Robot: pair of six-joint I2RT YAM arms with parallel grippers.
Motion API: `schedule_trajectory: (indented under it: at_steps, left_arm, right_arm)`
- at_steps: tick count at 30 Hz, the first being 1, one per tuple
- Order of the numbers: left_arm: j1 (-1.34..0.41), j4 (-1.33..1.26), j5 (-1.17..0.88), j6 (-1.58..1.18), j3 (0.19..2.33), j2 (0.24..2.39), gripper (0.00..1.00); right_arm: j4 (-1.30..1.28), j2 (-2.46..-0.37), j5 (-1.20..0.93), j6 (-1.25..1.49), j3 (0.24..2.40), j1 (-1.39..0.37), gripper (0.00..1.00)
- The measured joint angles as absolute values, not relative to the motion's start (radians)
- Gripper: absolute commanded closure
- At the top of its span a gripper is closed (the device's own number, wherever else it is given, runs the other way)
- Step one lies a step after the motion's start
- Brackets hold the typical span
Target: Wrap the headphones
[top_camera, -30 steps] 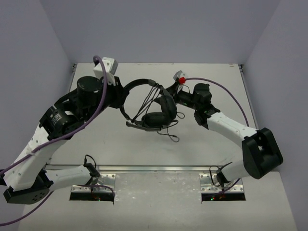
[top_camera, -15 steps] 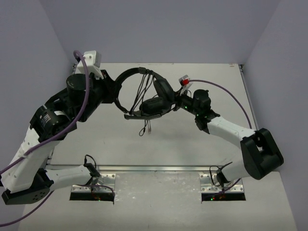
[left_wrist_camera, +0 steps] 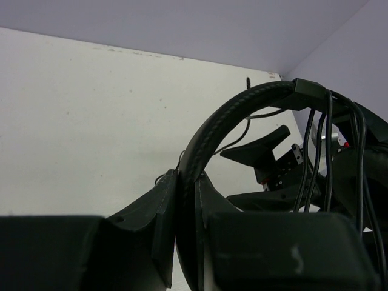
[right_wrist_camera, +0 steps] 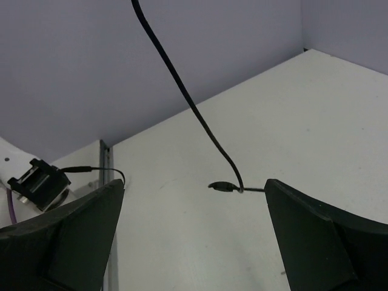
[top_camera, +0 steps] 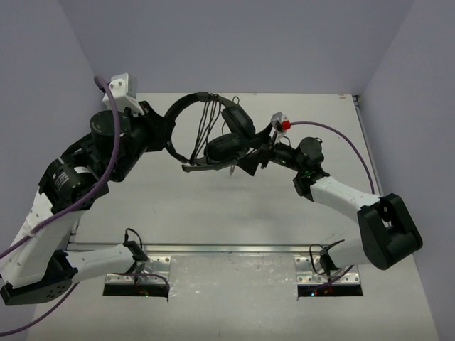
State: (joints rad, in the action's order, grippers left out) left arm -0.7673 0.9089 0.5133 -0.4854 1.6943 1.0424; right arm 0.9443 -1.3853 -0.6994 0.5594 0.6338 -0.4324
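Observation:
The robot's right gripper will next slide to the left in the top view, toward the headphones' earcups and onto the loose cable [right_wrist_camera: 233, 165], because the cable hangs ahead of its open fingers.
The black headphones [top_camera: 217, 138] hang in the air above the table. My left gripper [top_camera: 168, 135] is shut on the arched headband [left_wrist_camera: 233, 118], which sits clamped between its fingers [left_wrist_camera: 162, 212]. Several turns of the thin black cable [left_wrist_camera: 321, 151] are draped over the band near the earcups [top_camera: 240, 122]. My right gripper [top_camera: 250, 159] is open and empty just right of the earcups. In the right wrist view the loose cable end [right_wrist_camera: 182, 91] hangs down with its plug [right_wrist_camera: 224, 186] between the wide-open fingers [right_wrist_camera: 66, 236], touching neither.
A white table [top_camera: 298, 206] lies below, with grey walls around it. A metal rail [top_camera: 234, 249] runs along the near edge by the arm bases. Purple robot cables [top_camera: 334, 135] trail from both wrists.
My left gripper has carried the headphones up and to the left. The loose cable tail has come off the table and hangs shorter. My right gripper has drawn back from the earcup.

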Motion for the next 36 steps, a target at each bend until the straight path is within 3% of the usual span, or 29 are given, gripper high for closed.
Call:
schedule_trajectory:
  at_steps: [9, 13, 15, 16, 20, 27, 31, 36]
  left_arm:
    - [-0.767, 0.900, 0.522, -0.533, 1.686, 1.029, 1.00]
    - [-0.767, 0.899, 0.516, -0.547, 1.686, 1.030, 1.00]
    - [-0.767, 0.893, 0.517, -0.553, 1.683, 1.031, 1.00]
    - [-0.767, 0.887, 0.521, -0.557, 1.679, 1.030, 1.00]
    - [-0.767, 0.877, 0.587, -0.588, 1.674, 1.044, 1.00]
    - [-0.765, 0.882, 0.828, -0.636, 1.829, 1.199, 1.00]
    - [-0.704, 0.897, 0.894, -0.648, 2.004, 1.345, 1.00]
    - [-0.497, 0.973, 0.855, -0.643, 2.151, 1.545, 1.00]
  right_arm:
    - [0.947, -1.502, -0.623, 0.568, 0.772, -0.535, 0.09]
    - [0.931, -1.512, -0.564, 0.543, 0.813, -0.551, 0.43]
    - [0.937, -1.534, -0.554, 0.535, 0.847, -0.562, 0.76]
    - [0.940, -1.547, -0.552, 0.534, 0.861, -0.570, 0.98]
    - [1.001, -1.581, -0.551, 0.538, 0.841, -0.619, 0.99]
    - [1.081, -1.592, -0.521, 0.530, 0.588, -0.667, 0.99]
    - [0.955, -1.502, -0.429, 0.432, 0.501, -0.784, 0.99]
    - [0.778, -1.303, -0.243, 0.268, 0.495, -1.006, 0.99]
